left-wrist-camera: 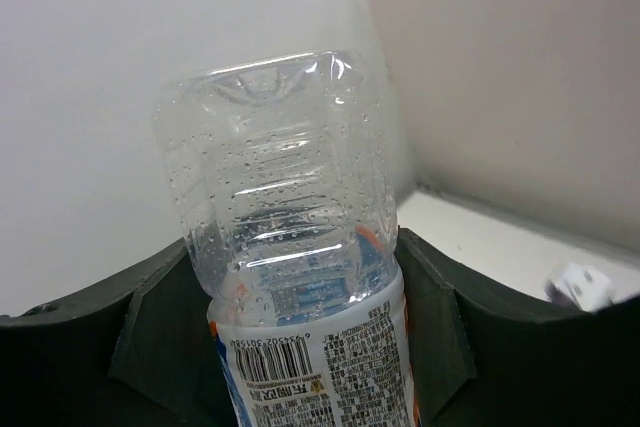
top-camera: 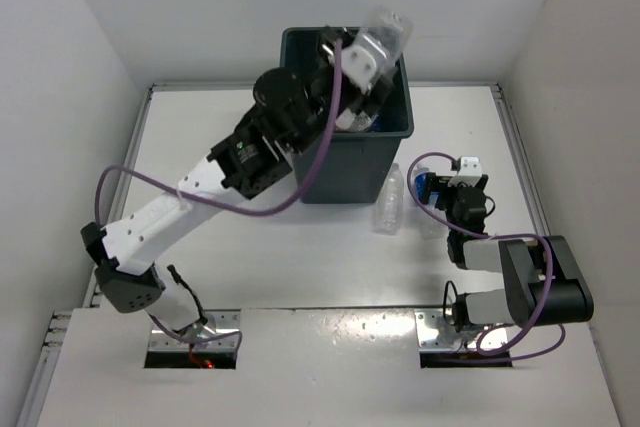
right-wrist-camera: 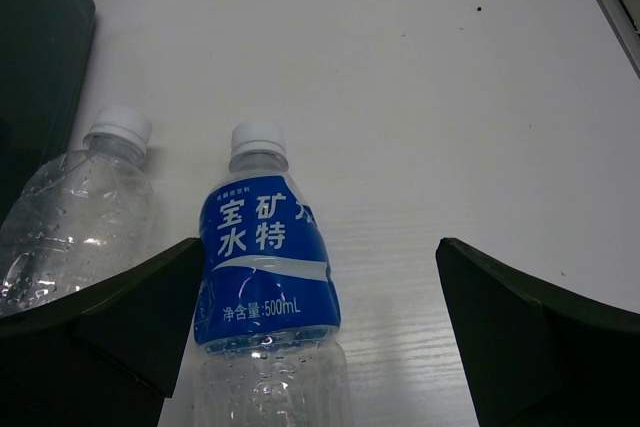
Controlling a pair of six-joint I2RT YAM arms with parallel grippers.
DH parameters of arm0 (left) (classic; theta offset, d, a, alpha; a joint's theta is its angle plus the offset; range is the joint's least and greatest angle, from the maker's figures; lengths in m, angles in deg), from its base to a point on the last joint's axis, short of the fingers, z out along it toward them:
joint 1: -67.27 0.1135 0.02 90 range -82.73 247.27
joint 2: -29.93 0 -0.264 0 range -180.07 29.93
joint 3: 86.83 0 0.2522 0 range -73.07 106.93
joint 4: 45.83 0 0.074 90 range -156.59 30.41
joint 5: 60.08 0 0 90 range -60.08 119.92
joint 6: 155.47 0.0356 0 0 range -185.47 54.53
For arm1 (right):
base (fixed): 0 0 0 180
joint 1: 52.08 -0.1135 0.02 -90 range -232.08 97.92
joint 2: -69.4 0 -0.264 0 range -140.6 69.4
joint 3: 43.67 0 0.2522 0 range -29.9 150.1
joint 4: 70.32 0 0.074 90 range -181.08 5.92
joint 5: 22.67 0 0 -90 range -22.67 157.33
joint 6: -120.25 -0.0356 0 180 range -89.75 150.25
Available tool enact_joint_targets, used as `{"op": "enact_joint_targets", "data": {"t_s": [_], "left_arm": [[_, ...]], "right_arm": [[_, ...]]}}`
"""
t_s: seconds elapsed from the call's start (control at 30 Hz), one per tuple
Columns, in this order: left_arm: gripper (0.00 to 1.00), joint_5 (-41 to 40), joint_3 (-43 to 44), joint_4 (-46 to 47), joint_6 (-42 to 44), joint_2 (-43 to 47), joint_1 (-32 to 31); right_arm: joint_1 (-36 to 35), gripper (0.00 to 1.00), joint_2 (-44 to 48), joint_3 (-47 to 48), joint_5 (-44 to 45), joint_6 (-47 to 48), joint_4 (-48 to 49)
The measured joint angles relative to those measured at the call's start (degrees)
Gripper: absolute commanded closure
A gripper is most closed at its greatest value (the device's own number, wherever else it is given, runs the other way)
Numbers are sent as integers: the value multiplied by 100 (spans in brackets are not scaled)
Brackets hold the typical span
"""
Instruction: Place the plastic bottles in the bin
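Observation:
The opening of the bin is below the left gripper, so the gripper needs to go down, outward and to the left in the top view and let go of the clear bottle there.
My left gripper (top-camera: pixel 365 62) is shut on a clear bottle (top-camera: pixel 388 29) with a white printed label and holds it, tilted, above the open top of the dark bin (top-camera: pixel 345 162). In the left wrist view the bottle (left-wrist-camera: pixel 290 207) stands base-up between the fingers (left-wrist-camera: pixel 160 327). My right gripper (top-camera: pixel 455 185) is open, low over the table to the right of the bin. A blue-labelled bottle (right-wrist-camera: pixel 265 247) lies between its fingers (right-wrist-camera: pixel 530 317), close to the left one, cap pointing away. A plain clear bottle (right-wrist-camera: pixel 80 217) lies to its left, beside the bin wall (right-wrist-camera: pixel 40 67).
The plain bottle (top-camera: pixel 390 199) and the blue-labelled bottle (top-camera: pixel 425 187) lie side by side on the white table at the bin's front right corner. Something clear and blue shows inside the bin (top-camera: pixel 372 122). White walls close in the table on three sides.

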Motion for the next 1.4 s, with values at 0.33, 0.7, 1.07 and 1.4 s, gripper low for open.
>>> {"op": "enact_joint_targets", "data": {"t_s": [0.33,0.7,1.07,1.4], "left_arm": [[27,647,1182,-105,-1624,-1130,1567],[0,1563,1067,-452,-3390,-1250,2706],[0,1897,688,-529,-3679,-1169,2695],[0,1388,-647,-616,-3383,66,2695]], "right_arm": [[0,0,0,0,0,0,0],[0,0,0,0,0,0,-2],[0,0,0,0,0,-2,-2],[0,0,0,0,2,0,-2]]}}
